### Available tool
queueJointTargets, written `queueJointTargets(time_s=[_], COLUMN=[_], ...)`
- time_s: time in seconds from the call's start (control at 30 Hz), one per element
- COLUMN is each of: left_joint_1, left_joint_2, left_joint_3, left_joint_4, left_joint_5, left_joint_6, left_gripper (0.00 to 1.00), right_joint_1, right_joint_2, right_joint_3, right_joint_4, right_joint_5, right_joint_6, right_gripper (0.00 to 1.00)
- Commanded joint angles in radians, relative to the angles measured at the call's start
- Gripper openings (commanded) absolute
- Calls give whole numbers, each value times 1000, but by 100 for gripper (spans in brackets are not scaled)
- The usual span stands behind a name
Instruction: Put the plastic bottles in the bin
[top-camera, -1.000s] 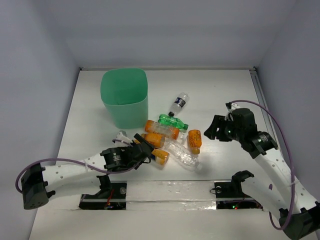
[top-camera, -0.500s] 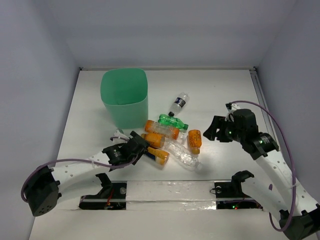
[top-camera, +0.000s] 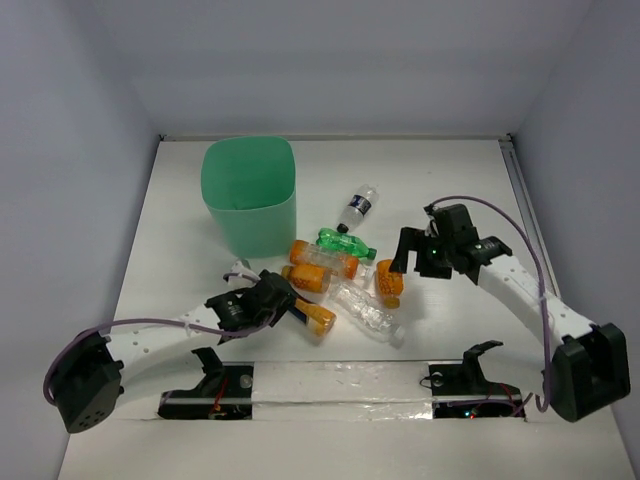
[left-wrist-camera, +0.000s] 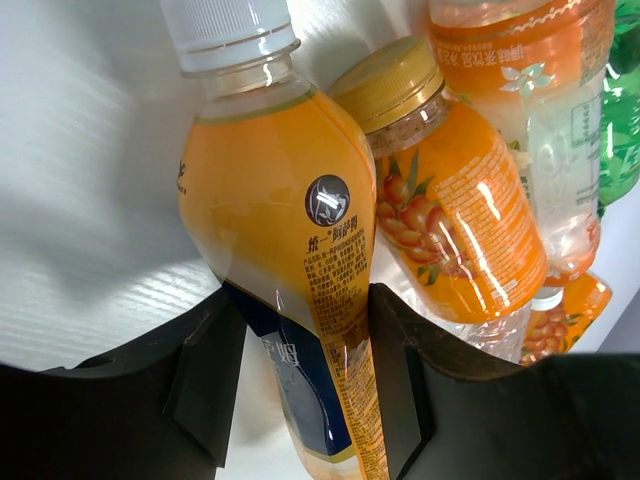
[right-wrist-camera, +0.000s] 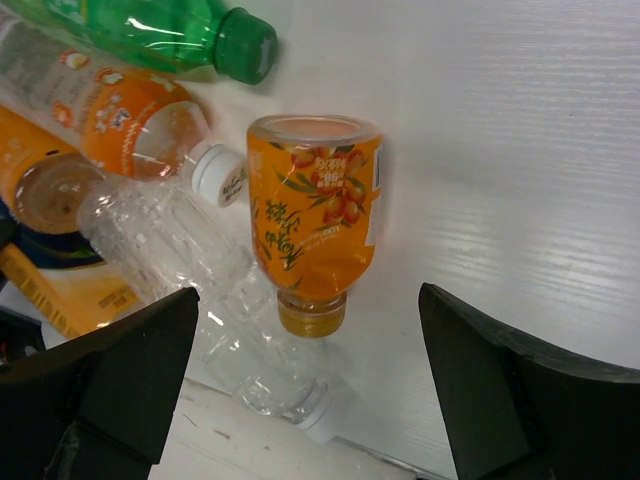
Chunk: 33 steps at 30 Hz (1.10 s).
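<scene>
The bin's rim stands high above the tabletop, so my left gripper will lift up and outward over the bin's opening (top-camera: 248, 176) and let go of the orange-labeled bottle.
The mint-green bin (top-camera: 250, 215) stands at the back left. Several plastic bottles lie in a cluster in front of it. My left gripper (top-camera: 285, 302) is shut on an orange-labelled bottle with a blue band (top-camera: 318, 320); in the left wrist view the jaws (left-wrist-camera: 300, 370) pinch its body (left-wrist-camera: 270, 200). My right gripper (top-camera: 398, 262) is open, its jaws (right-wrist-camera: 310, 385) wide apart above a lone orange bottle (right-wrist-camera: 315, 220) that lies on the table (top-camera: 388, 283). A green bottle (top-camera: 345, 243) and a clear dark-labelled bottle (top-camera: 357, 208) lie behind.
A clear crushed bottle (top-camera: 365, 312) lies beside the right gripper's orange bottle, also in the right wrist view (right-wrist-camera: 190, 250). Two more orange bottles (top-camera: 322, 258) (top-camera: 308, 279) lie next to the held one. A taped strip (top-camera: 340, 380) runs along the near table edge.
My right arm has swung left and now hovers over the lone orange bottle. My left gripper has lowered and closed on the blue-banded, orange-labelled bottle.
</scene>
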<state>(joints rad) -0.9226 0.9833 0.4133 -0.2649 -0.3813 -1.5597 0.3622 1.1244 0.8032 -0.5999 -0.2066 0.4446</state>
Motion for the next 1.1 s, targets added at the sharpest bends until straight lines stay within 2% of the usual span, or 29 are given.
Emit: queueJointTargets(time_s=[0.0, 0.13, 0.23, 0.37, 0.47, 0.5, 0.53, 0.57, 0.6, 0.67, 0.8, 0.87, 1.07], left_joint_1=[4, -42, -97, -182, -182, -182, -171, -156, -109, -62, 74, 187, 471], left_joint_2=[-44, -119, -107, -46, -2, 8, 30, 43, 58, 100, 167, 199, 293], left_joint_3=[24, 80, 180, 419, 580, 620, 659, 738, 780, 888, 1088, 1180, 1285], left_joint_4=[-91, -126, -158, -234, -244, -223, -211, -198, -185, -143, -109, -97, -92], left_joint_5=[7, 21, 15, -79, -146, -165, -195, -199, -196, -182, -168, -153, -93], left_joint_6=[76, 130, 200, 265, 364, 397, 432, 470, 548, 624, 786, 865, 1004], left_gripper=[34, 32, 33, 33, 33, 33, 34, 34, 34, 34, 34, 34, 34], right_joint_1=[7, 7, 7, 7, 7, 7, 7, 7, 7, 7, 7, 7, 7], right_joint_2=[93, 196, 271, 333, 344, 339, 334, 318, 307, 267, 122, 19, -182], right_joint_3=[5, 1, -5, -10, -10, -12, -13, -18, -18, -22, -6, 23, 183], right_joint_4=[106, 153, 192, 235, 236, 236, 236, 233, 226, 204, 117, 69, 5], right_joint_5=[-34, -60, -106, -119, -85, -79, -73, -56, -47, -16, 53, 70, 44], right_joint_6=[0, 12, 20, 48, 62, 66, 69, 75, 77, 83, 82, 82, 129], right_gripper=[97, 97, 97, 95, 83, 75, 72, 68, 58, 53, 52, 52, 52])
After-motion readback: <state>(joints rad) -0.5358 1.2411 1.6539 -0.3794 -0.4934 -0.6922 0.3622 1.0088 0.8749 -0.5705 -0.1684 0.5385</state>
